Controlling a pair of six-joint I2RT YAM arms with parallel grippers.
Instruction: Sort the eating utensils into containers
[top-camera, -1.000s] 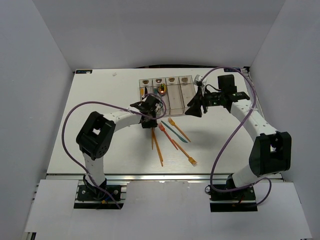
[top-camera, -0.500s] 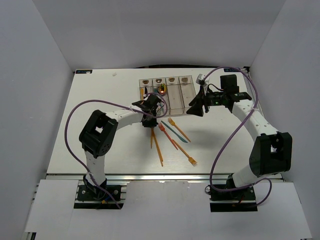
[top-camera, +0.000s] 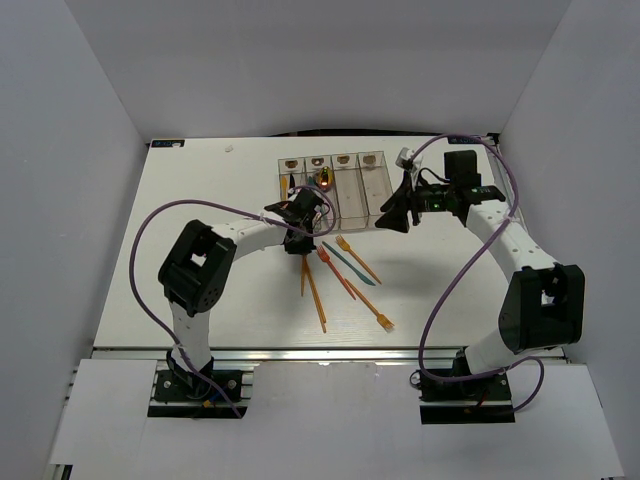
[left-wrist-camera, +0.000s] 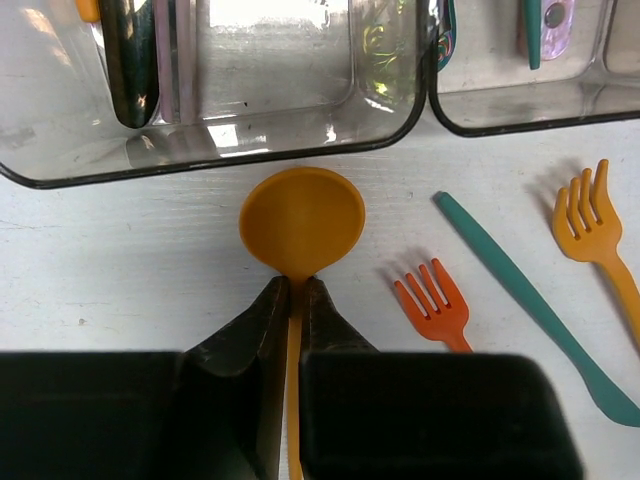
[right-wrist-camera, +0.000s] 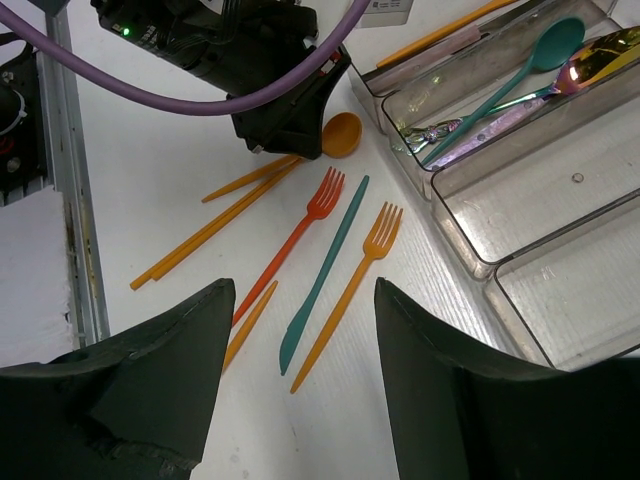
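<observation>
A teal spoon and a gold spoon share one bin, so the robot's left gripper should lift and move outward over that spoon bin (top-camera: 322, 184) (left-wrist-camera: 500, 60) to let go of the handle.
My left gripper (left-wrist-camera: 293, 287) is shut on the handle of an orange spoon (left-wrist-camera: 302, 218). The spoon's bowl is just in front of the near wall of the clear containers (left-wrist-camera: 280, 100). In the top view the left gripper (top-camera: 297, 240) is at the bins' (top-camera: 349, 195) near left corner. My right gripper (right-wrist-camera: 303, 290) is open and empty, held above the loose utensils: a red-orange fork (right-wrist-camera: 295, 240), a teal knife (right-wrist-camera: 325, 275) and an orange fork (right-wrist-camera: 350, 290). A teal spoon (right-wrist-camera: 500, 85) and a shiny gold spoon (right-wrist-camera: 600, 50) lie in one bin.
Two long orange handles (right-wrist-camera: 215, 230) lie crossed left of the forks. Another small orange fork (top-camera: 383, 320) lies nearer the front edge. A dark utensil (left-wrist-camera: 130, 60) rests in the leftmost bin. The two right bins (right-wrist-camera: 560, 230) hold nothing visible.
My left gripper has closed on the orange spoon. My right gripper has shifted slightly right. The loose utensils have not moved.
</observation>
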